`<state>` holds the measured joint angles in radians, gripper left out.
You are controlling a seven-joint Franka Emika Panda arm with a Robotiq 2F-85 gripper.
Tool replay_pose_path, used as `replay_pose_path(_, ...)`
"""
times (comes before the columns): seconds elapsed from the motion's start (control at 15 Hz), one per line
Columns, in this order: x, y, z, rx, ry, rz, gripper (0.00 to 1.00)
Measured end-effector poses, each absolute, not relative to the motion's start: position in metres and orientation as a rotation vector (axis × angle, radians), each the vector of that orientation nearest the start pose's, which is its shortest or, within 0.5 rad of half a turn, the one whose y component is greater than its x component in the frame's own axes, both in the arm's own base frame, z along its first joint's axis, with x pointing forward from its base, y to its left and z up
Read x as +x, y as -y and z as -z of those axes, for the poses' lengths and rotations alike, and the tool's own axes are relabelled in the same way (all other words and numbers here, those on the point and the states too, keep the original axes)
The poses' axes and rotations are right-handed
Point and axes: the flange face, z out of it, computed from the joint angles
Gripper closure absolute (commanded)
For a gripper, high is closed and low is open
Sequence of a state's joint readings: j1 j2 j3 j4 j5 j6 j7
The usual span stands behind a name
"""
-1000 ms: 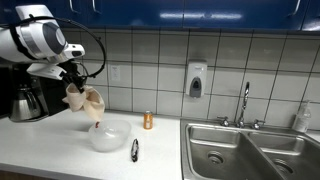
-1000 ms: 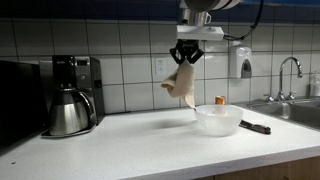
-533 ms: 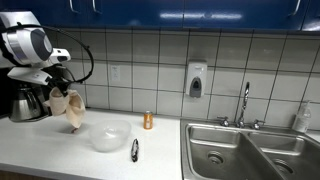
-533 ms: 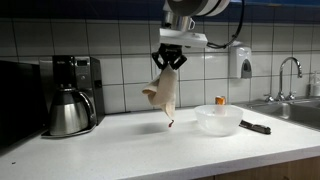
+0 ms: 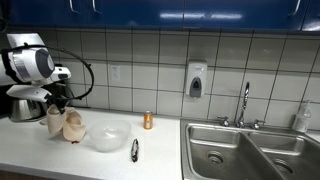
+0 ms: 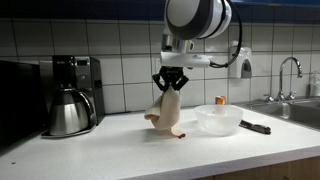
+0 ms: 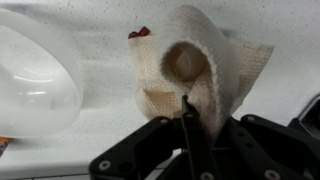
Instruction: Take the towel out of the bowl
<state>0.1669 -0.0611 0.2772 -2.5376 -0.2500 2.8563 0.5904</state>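
Note:
The towel's held top still hangs above the white counter (image 5: 69,141) beside the bowl, so my gripper should move down toward that counter and release the beige towel (image 5: 72,125).
The beige towel (image 6: 165,113) hangs from my gripper (image 6: 167,82), which is shut on its top. The towel's lower end touches the white counter beside the bowl. In an exterior view the towel (image 5: 72,125) sits left of the clear bowl (image 5: 109,138), under my gripper (image 5: 60,101). In the wrist view the towel (image 7: 190,70) bunches just beyond my gripper (image 7: 190,112), and the empty bowl (image 7: 35,80) lies at the left. The bowl (image 6: 218,119) stands right of the towel.
A coffee maker with a steel carafe (image 6: 68,110) stands at the counter's left. A small orange can (image 5: 148,120) and a dark tool (image 5: 134,149) lie near the bowl. A steel sink (image 5: 250,150) with a faucet lies beyond. A soap dispenser (image 5: 195,79) hangs on the tiled wall.
My gripper has carried the towel away from above the bowl toward the coffee maker and lowered it until its bottom end rests on the counter.

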Motion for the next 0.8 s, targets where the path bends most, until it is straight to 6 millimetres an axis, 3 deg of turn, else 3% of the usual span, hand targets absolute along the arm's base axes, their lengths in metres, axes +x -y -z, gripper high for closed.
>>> replay_pose_path(0.4,0.423,-0.216,-0.284,-3.086,0.144,0.491,0.98)
replay_pose_path(0.47,0.423,-0.213,-0.277,-3.1,0.136,0.483,0.65)
replay_pose_path(0.53,0.423,-0.211,-0.27,-3.113,0.122,0.477,0.64)
replay_pose_path(0.8,0.425,-0.202,-0.257,-3.131,0.057,0.436,0.36)
